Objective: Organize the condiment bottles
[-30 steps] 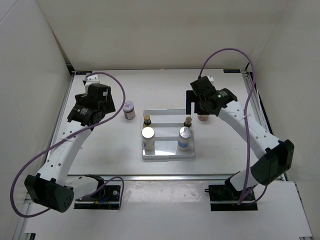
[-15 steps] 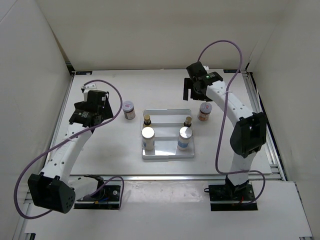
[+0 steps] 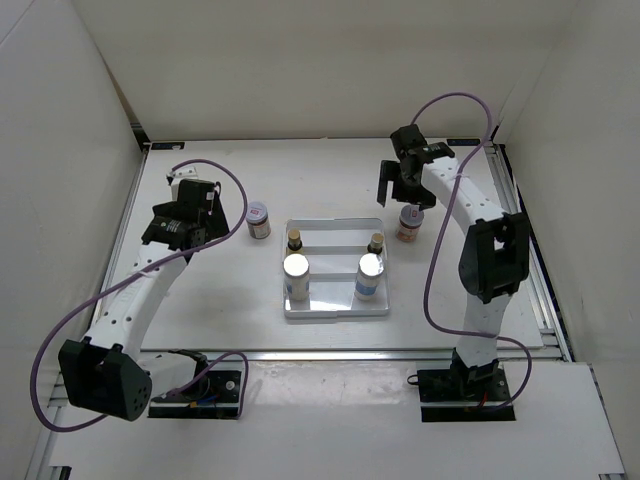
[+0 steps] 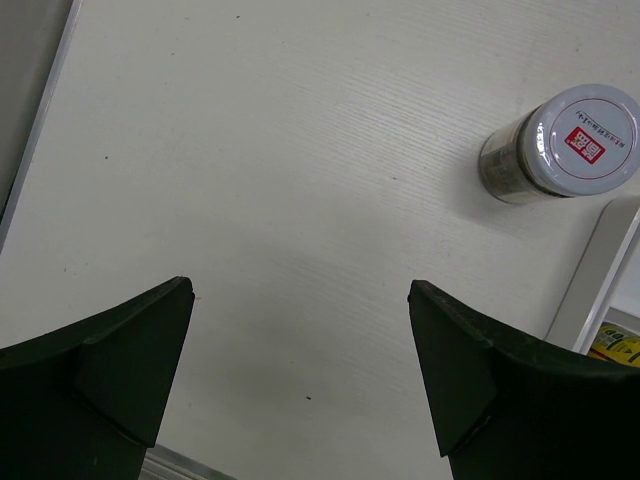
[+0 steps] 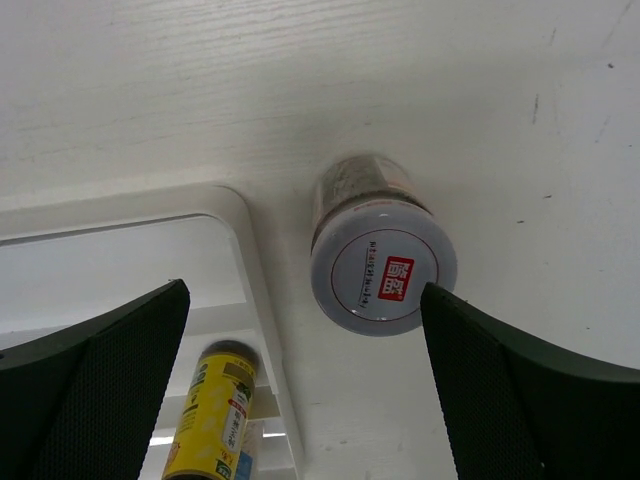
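Note:
My right gripper moves toward the right in the wrist view next, then down around the jar's grey lid (image 3: 411, 214) (image 5: 381, 267), since it sits closer to one finger.
The white divided tray (image 3: 335, 309) holds two white bottles with silver caps (image 3: 296, 270) (image 3: 369, 270) in front and two slim yellow bottles with brown caps (image 3: 295, 240) (image 3: 376, 243) behind. One grey-lidded jar (image 3: 259, 217) stands left of the tray, also in the left wrist view (image 4: 560, 145). The other jar (image 3: 408, 224) stands right of the tray, also in the right wrist view (image 5: 382, 262). My left gripper (image 3: 195, 225) is open and empty, left of its jar (image 4: 300, 380). My right gripper (image 3: 402, 190) is open above the right jar (image 5: 300, 385), which stands toward the right finger.
The tray's rim (image 5: 262, 290) and a yellow bottle (image 5: 210, 410) show in the right wrist view. White walls enclose the table on three sides. A metal rail (image 3: 350, 354) runs along the front edge.
My right arm swung back toward the far side, then shifted right and nearer the right jar. My left gripper moved a little toward the left jar.

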Robot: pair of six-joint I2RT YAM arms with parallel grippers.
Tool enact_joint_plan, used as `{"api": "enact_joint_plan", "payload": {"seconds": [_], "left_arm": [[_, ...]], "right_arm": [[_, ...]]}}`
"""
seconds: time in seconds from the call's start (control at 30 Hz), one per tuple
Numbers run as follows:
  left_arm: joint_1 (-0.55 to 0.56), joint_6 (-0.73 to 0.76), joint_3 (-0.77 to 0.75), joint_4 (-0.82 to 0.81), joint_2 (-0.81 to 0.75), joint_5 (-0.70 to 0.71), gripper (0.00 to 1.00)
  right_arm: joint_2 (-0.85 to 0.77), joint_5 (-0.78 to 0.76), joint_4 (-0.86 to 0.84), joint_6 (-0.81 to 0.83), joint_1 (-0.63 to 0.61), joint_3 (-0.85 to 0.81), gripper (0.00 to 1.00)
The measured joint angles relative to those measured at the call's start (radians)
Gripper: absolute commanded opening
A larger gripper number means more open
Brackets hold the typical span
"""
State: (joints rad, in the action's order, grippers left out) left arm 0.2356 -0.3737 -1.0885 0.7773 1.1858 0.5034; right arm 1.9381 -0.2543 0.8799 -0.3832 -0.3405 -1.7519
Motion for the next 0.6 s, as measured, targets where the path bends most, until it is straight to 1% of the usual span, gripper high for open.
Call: {"api": "enact_joint_plan", "payload": {"seconds": [0.27,0.6], "left_arm": [[0.0,0.0,0.0,0.0,0.003,-0.01,1.0],[0.0,0.007,0.0,0.0,0.005,-0.023,1.0]], "right_arm": [[0.02,0.041,-0.002,0.006,0.0,0.032,0.98],[0.015,0.019,-0.032,0.016,0.0,0.048,0.97]]}}
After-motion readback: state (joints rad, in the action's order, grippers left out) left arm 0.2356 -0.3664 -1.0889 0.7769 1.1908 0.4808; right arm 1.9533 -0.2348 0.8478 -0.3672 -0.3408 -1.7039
